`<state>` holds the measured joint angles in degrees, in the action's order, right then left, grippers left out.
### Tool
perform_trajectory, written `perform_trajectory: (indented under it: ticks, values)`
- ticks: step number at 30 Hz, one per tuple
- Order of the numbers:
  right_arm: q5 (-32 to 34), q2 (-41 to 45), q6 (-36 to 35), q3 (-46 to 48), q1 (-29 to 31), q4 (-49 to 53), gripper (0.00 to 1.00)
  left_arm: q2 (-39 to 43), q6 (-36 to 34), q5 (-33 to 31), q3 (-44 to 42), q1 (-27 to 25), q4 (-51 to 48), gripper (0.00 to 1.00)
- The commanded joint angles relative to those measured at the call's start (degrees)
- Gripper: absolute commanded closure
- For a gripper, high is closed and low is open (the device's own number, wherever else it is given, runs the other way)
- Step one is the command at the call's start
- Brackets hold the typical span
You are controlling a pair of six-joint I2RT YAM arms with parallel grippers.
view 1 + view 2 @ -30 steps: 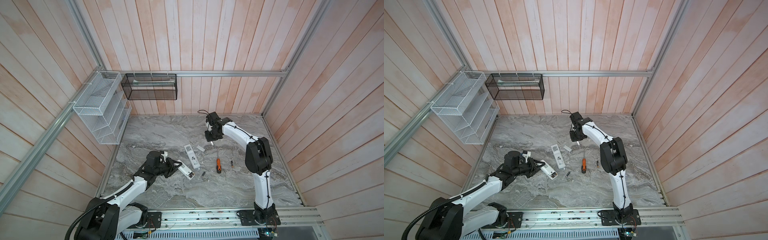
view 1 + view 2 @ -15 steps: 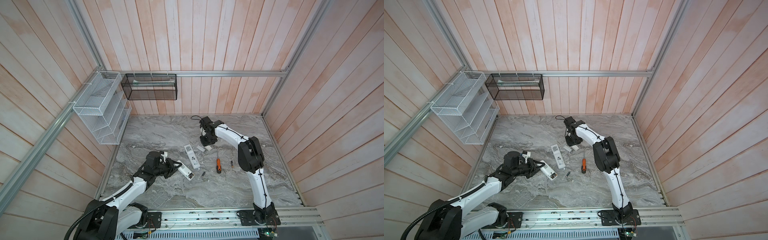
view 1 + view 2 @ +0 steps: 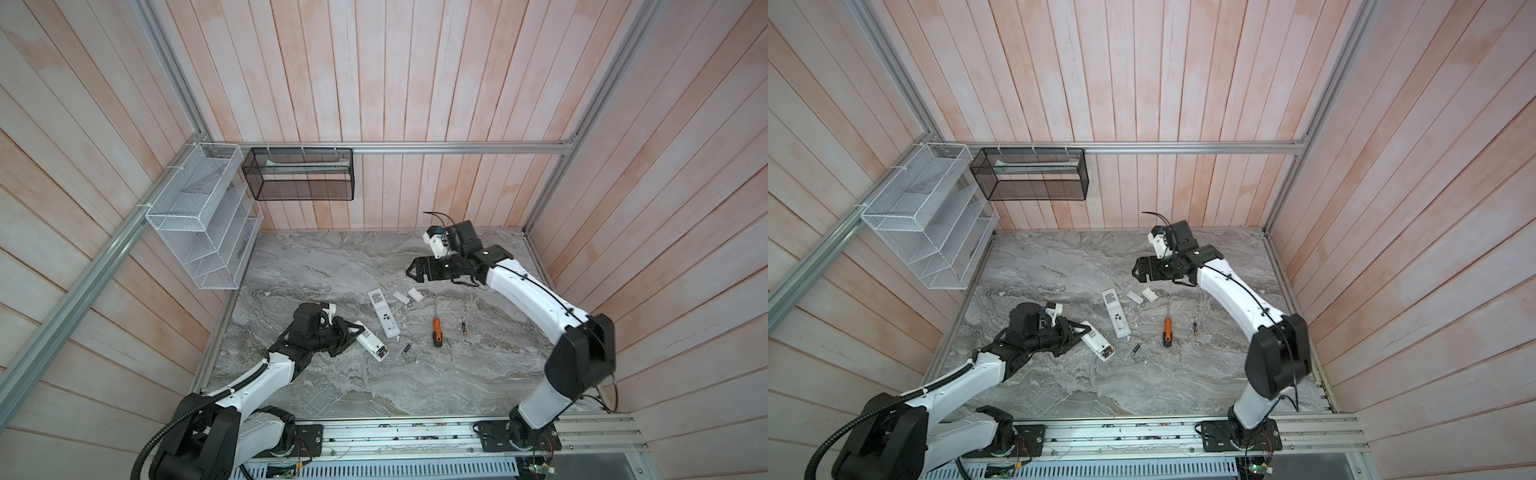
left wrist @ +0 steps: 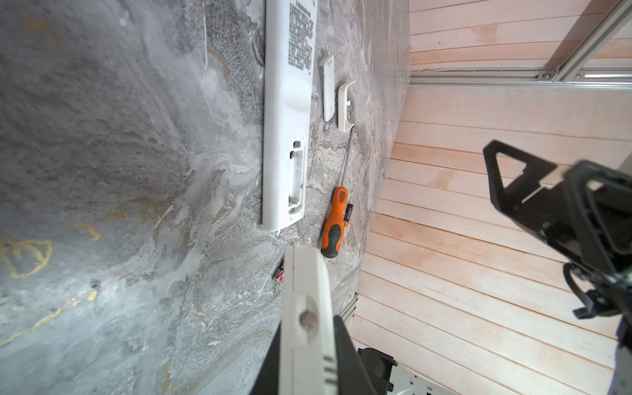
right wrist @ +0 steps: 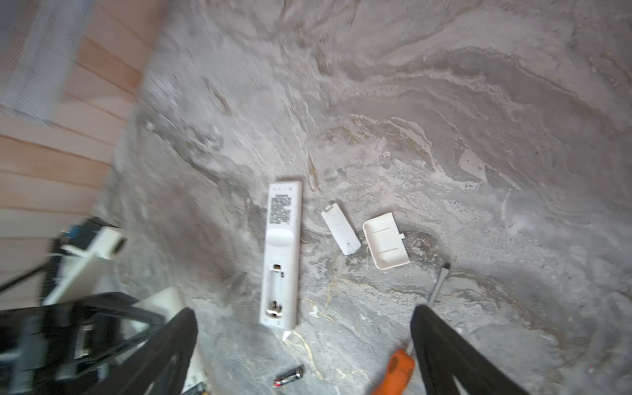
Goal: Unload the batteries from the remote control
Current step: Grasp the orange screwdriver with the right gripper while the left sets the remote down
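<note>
I need to move my open right gripper back and down to close on the screwdriver's orange handle (image 3: 437,333) (image 5: 395,376), because the held remote's open compartment still shows something dark.
My left gripper (image 3: 352,332) (image 3: 1080,331) (image 4: 307,345) is shut on one white remote control (image 3: 371,344) (image 3: 1097,343) (image 4: 305,307), held low over the table at the left. The open compartment at the remote's free end shows something dark. A second remote control (image 3: 384,314) (image 5: 281,253) lies face down mid-table with its battery bay bare. Loose batteries lie on the table, one (image 3: 407,349) (image 5: 289,376) near the held remote and one (image 3: 463,328) (image 4: 348,213) right of the screwdriver. My right gripper (image 3: 411,272) (image 3: 1136,272) (image 5: 304,335) hangs open above the covers, holding nothing.
Two small white covers (image 3: 401,296) (image 3: 415,294) lie side by side right of the second remote. An orange-handled screwdriver (image 3: 436,330) (image 5: 396,369) lies to their right. A white wire rack (image 3: 199,220) and a black mesh basket (image 3: 299,174) hang on the back-left walls.
My right gripper opened and rose. A second white cover now lies next to the first. The left arm and its remote have not moved.
</note>
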<state>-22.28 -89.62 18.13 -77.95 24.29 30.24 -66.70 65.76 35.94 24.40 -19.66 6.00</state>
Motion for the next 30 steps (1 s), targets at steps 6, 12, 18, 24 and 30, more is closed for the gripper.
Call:
perform_trajectory:
  ticks: [6,12,18,24,30]
  values:
    - [-11.7,9.3,3.2,20.7,-7.1,-2.9,0.02,-6.3,-4.4,1.8,-1.4,1.2,6.2,1.0]
    - [-7.9,12.1,1.4,24.5,-7.1,2.2,0.03,-13.8,-7.8,3.1,1.7,2.9,6.0,1.0]
    - [-4.7,12.0,2.6,27.5,-6.7,5.5,0.09,-19.5,-10.3,4.2,3.3,5.5,5.3,0.99]
    - [-0.9,11.0,4.5,29.7,-4.3,5.7,0.14,-22.7,-11.3,4.7,2.7,7.4,5.3,0.86]
    - [1.7,7.2,5.1,28.4,-2.1,5.7,0.2,-22.3,-12.2,4.5,2.0,8.3,3.0,0.47]
